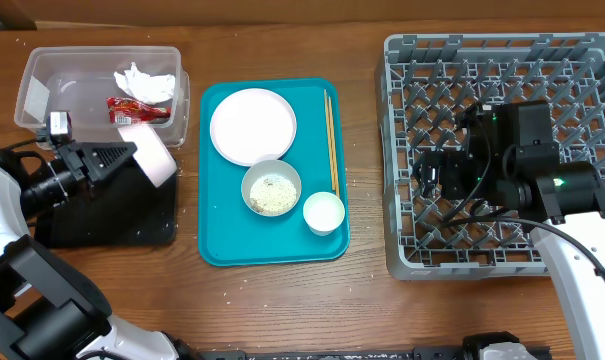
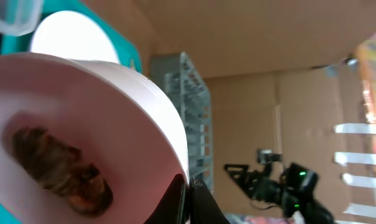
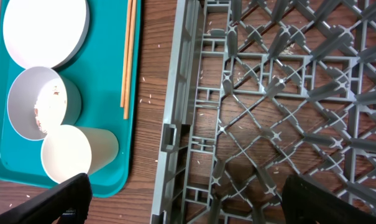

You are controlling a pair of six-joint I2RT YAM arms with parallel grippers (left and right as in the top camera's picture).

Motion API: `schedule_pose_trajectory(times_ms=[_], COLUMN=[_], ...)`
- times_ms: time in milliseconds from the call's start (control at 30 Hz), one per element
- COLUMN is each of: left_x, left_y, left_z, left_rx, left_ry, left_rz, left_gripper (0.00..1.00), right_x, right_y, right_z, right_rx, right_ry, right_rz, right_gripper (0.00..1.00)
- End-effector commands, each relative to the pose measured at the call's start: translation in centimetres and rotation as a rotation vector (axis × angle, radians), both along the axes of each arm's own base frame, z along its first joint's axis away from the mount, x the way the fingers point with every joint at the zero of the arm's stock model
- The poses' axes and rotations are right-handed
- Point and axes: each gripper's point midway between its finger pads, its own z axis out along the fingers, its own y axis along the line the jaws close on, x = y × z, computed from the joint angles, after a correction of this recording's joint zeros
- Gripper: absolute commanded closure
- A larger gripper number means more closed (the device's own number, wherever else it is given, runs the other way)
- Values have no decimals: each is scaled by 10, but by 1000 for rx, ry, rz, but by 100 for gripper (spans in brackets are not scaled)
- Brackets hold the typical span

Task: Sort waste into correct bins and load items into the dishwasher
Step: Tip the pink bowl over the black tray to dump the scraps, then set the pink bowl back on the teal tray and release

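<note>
The robot should next tilt its left gripper above the black tray (image 1: 112,222) to drop the scraps inside, then lower the bowl onto the teal tray's free near corner (image 1: 229,239) and release it.
My left gripper (image 1: 122,158) is shut on the rim of a small pink bowl (image 1: 158,155), held tilted on its side over the black tray (image 1: 112,222). In the left wrist view the bowl (image 2: 100,106) holds brown food scraps (image 2: 57,169), and the fingers (image 2: 189,200) pinch its rim. The clear tub (image 1: 42,70) holds a white tissue (image 1: 142,82) and a red wrapper (image 1: 137,108). The teal tray (image 1: 217,240) carries the plate (image 1: 252,125), a bowl with rice (image 1: 271,188), a white cup (image 1: 324,212) and chopsticks (image 1: 331,140). My right gripper (image 1: 432,172) is open and empty over the grey dish rack (image 1: 502,60).
The right wrist view shows the rack's left wall (image 3: 175,112), with the plate (image 3: 45,28), rice bowl (image 3: 41,102), cup (image 3: 69,152) and chopsticks (image 3: 128,56) on the teal tray (image 3: 113,93) beside it. Loose rice grains lie on the wooden table (image 1: 282,300).
</note>
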Motion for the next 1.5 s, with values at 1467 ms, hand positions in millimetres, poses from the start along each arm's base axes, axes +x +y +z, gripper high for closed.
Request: schedule_pose_trajectory(times_ms=[1467], left_x=[-97], left_y=[-151], left_z=[-103], left_rx=[1237], left_ry=[392], left_rz=[-264], left_gripper=[96], right_x=[0], right_y=[0], right_z=[6], right_rx=[9], right_ry=[-8], right_rz=[0], right_gripper=[0])
